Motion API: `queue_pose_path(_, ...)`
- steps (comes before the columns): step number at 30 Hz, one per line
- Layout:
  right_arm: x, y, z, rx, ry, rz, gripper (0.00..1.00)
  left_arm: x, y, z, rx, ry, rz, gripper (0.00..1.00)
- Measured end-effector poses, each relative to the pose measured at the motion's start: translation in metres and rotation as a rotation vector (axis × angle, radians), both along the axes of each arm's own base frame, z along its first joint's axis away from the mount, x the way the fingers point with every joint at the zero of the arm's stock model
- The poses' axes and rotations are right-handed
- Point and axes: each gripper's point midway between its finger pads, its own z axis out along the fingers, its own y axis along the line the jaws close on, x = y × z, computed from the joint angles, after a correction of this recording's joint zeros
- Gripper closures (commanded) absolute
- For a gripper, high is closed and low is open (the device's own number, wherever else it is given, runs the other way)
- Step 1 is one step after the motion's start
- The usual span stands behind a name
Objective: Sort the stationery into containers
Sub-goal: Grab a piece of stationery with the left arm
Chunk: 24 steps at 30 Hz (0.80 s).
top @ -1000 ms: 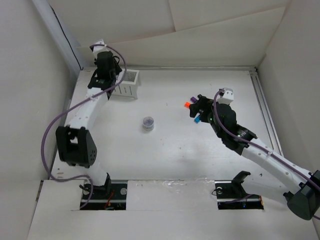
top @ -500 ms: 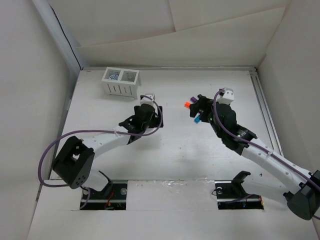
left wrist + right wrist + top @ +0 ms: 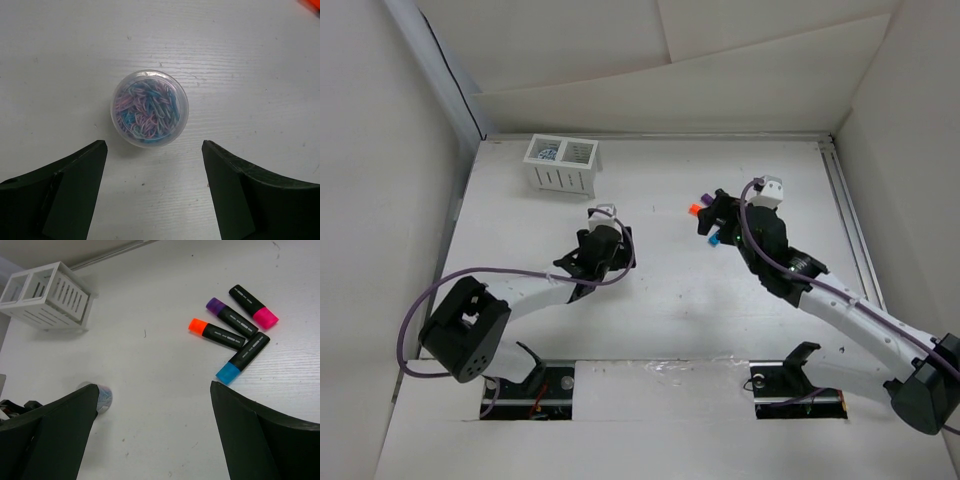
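I will next move my left gripper down and slightly outward and close its fingers around the clear round tub (image 3: 149, 108). The tub stands below and just outward of them.
A clear round tub of coloured paper clips (image 3: 150, 107) stands on the white table. My left gripper (image 3: 154, 146) hangs just above and short of it, open, with nothing between its fingers. In the top view the left gripper (image 3: 605, 243) hides the tub. Several highlighters lie together, among them an orange-capped one (image 3: 217, 333), a purple one (image 3: 232, 316) and a blue one (image 3: 243, 357). My right gripper (image 3: 154, 387) is open and empty beside them. The white organiser (image 3: 563, 167) stands at the back left, with a blue-and-white roll (image 3: 548, 153) in its left compartment.
White walls close in the table on the left, back and right. A metal rail (image 3: 850, 225) runs along the right edge. The organiser (image 3: 47, 295) and the tub (image 3: 102, 396) also show in the right wrist view, far left of the highlighters.
My left arm has swung from over the organiser to the middle of the table above the tub, and its jaws have opened. The right arm has barely moved.
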Motion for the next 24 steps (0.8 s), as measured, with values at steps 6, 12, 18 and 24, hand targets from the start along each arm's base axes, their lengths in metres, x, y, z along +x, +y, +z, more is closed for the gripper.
queue_pose_path(6,0.001,0.001,-0.004,-0.007,0.009,0.001,0.01,0.002,0.007,-0.003,0.019,-0.005,0.036,0.24)
queue_pose_path(12,0.001,0.002,-0.004,-0.006,0.009,0.002,0.01,0.016,0.004,-0.023,0.08,0.017,0.065,0.31)
queue_pose_path(18,0.0,0.004,-0.004,-0.005,0.011,0.016,0.01,0.025,0.005,-0.031,0.123,0.019,0.085,0.52)
queue_pose_path(24,0.0,0.007,-0.005,-0.008,0.015,0.028,0.01,0.03,0.005,-0.023,0.13,0.001,0.098,0.62)
